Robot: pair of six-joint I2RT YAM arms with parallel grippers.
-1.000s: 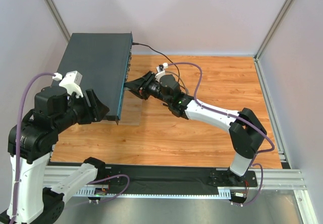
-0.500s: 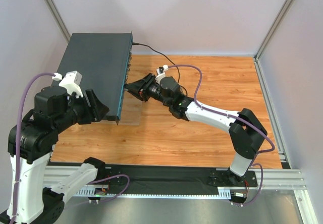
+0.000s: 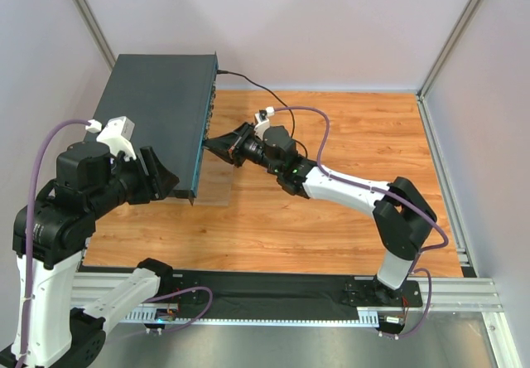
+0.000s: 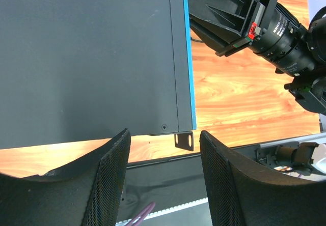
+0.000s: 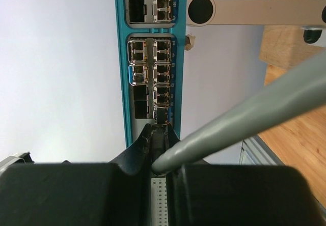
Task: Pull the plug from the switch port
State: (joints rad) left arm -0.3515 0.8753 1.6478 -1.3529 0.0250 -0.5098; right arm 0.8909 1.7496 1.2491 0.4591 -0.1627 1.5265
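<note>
My right gripper needs to pull away from the switch's teal side, then move back and down over the table, because its fingers hold the plug in its socket.
The switch (image 3: 157,111) is a flat dark box lying at the back left, its teal front face (image 5: 151,58) carrying rows of small sockets. My right gripper (image 3: 211,144) is pressed up to that face. In the right wrist view its fingers (image 5: 159,128) are shut on the plug (image 5: 161,117), which sits in a lower socket. The plug's grey cable (image 5: 244,119) runs out between them. My left gripper (image 4: 164,134) stands open just short of the switch's near corner (image 4: 183,129), touching nothing.
A black cable (image 3: 248,79) leaves the switch's far end along the back wall. A small mounting bracket (image 4: 184,140) hangs off the switch's near corner. The wooden tabletop (image 3: 348,128) spreads to the right, between white walls and the black rail (image 3: 273,289) in front.
My right gripper's jaws have narrowed onto the plug, and that arm has crept slightly toward the switch. The left arm has not moved.
</note>
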